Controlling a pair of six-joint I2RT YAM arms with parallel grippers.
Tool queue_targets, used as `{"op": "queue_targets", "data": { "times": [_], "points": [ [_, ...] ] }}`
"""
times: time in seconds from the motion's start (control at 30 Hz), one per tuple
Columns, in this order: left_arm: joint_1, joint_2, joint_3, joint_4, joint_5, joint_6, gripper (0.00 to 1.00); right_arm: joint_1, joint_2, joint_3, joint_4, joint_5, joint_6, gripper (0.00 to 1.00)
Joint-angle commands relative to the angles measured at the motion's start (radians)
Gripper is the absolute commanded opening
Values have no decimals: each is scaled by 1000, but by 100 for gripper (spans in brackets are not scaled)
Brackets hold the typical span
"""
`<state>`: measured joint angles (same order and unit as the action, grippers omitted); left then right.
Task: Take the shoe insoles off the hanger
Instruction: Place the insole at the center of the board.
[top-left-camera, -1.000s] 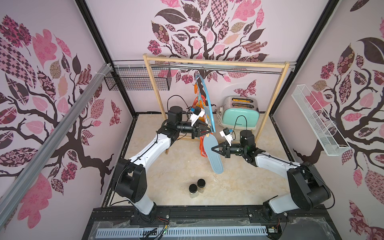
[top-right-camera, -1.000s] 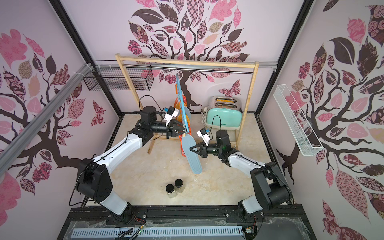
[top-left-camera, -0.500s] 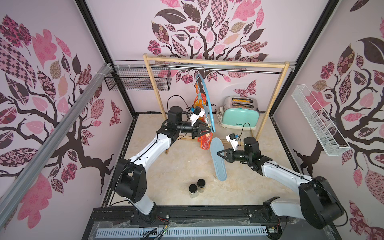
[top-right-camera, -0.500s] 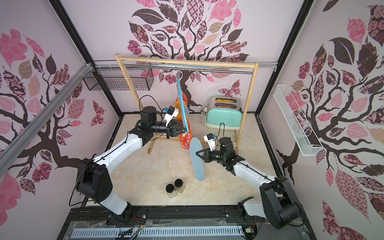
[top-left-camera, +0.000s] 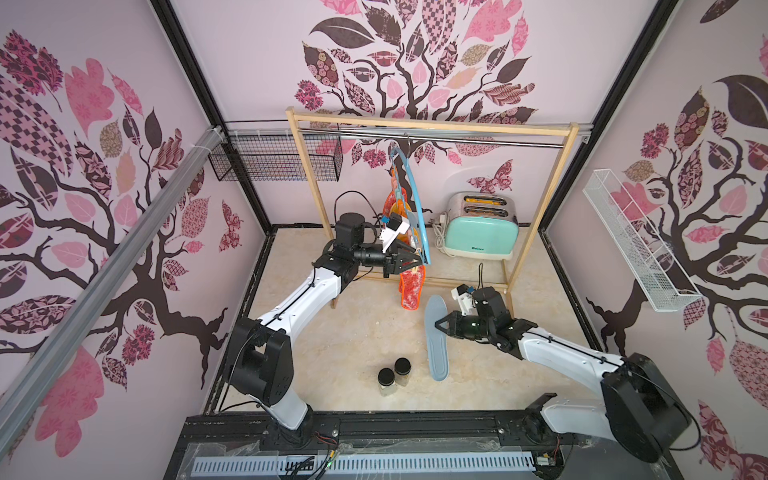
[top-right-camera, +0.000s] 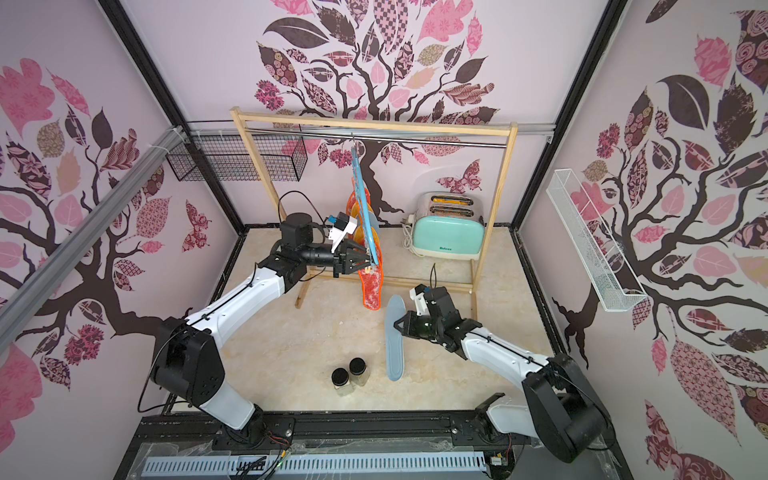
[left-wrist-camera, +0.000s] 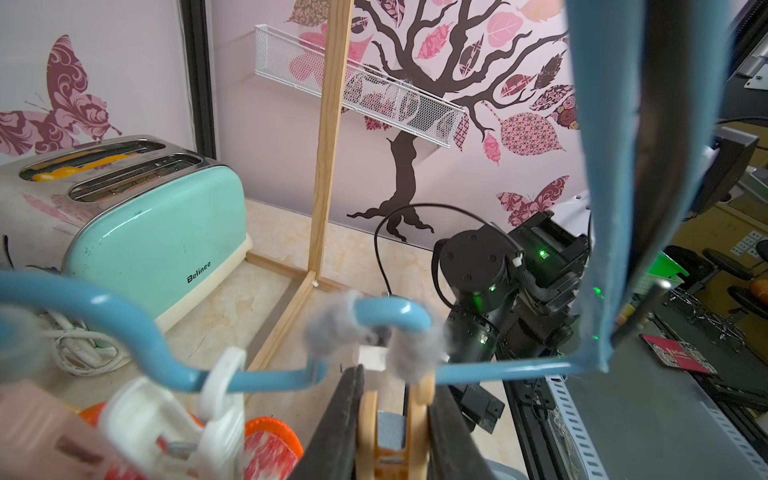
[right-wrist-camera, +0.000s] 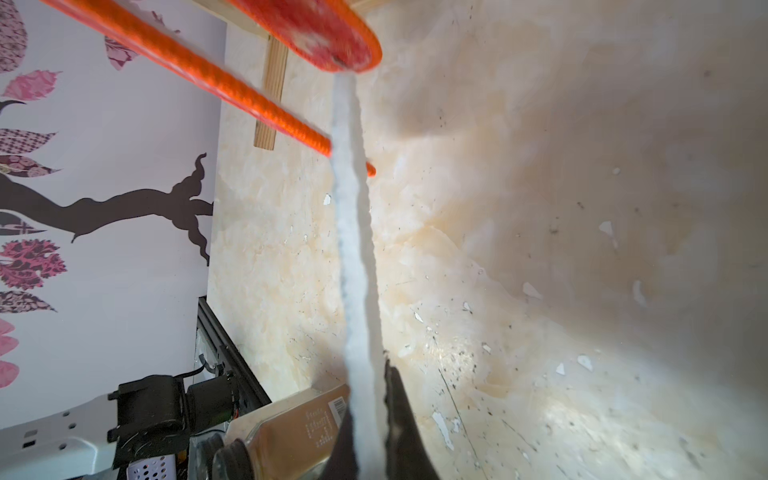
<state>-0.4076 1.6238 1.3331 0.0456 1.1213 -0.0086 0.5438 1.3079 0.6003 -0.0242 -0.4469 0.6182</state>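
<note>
The right gripper eases the grey-blue insole toward the jars and down onto the bare floor beside them next, then releases, since that floor lies below the gripper.
The light blue hanger hangs by its hook from the metal rail. Red-white, orange-edged shoe insoles are still clipped under it. My left gripper is shut on a tan clothespin at the hanger's wavy lower bar. My right gripper is shut on a grey-blue insole, held free of the hanger, low over the floor. In the right wrist view this insole shows edge-on between the jaws.
A mint toaster stands at the back right inside the wooden frame. Two dark-lidded jars stand on the floor near the front, close to the held insole's lower end. A black wire basket and a white wire shelf hang on the walls.
My right gripper has carried the grey-blue insole away from the hanger, to the right, toward the front and lower. The left gripper has stayed on the clothespin.
</note>
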Motion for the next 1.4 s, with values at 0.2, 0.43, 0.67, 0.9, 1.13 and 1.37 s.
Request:
{"op": "queue_targets", "data": {
  "times": [0.2, 0.43, 0.67, 0.9, 1.13, 1.37],
  "points": [
    [-2, -27, -10, 16, -14, 4, 8, 68, 168, 71, 95, 96, 132, 3],
    [-2, -29, -12, 15, -17, 4, 8, 96, 215, 56, 144, 122, 177, 3],
    [-2, -29, -14, 15, -24, 7, 8, 108, 235, 36, 149, 129, 181, 7],
    [-1, -30, -14, 14, -24, 7, 8, 109, 254, 33, 155, 125, 181, 19],
    [-2, -31, -16, 11, -25, 9, 8, 109, 251, 31, 137, 129, 168, 32],
    [-2, -35, -18, 11, -29, 11, 9, 109, 209, 36, 58, 156, 113, 40]
  ]
}}
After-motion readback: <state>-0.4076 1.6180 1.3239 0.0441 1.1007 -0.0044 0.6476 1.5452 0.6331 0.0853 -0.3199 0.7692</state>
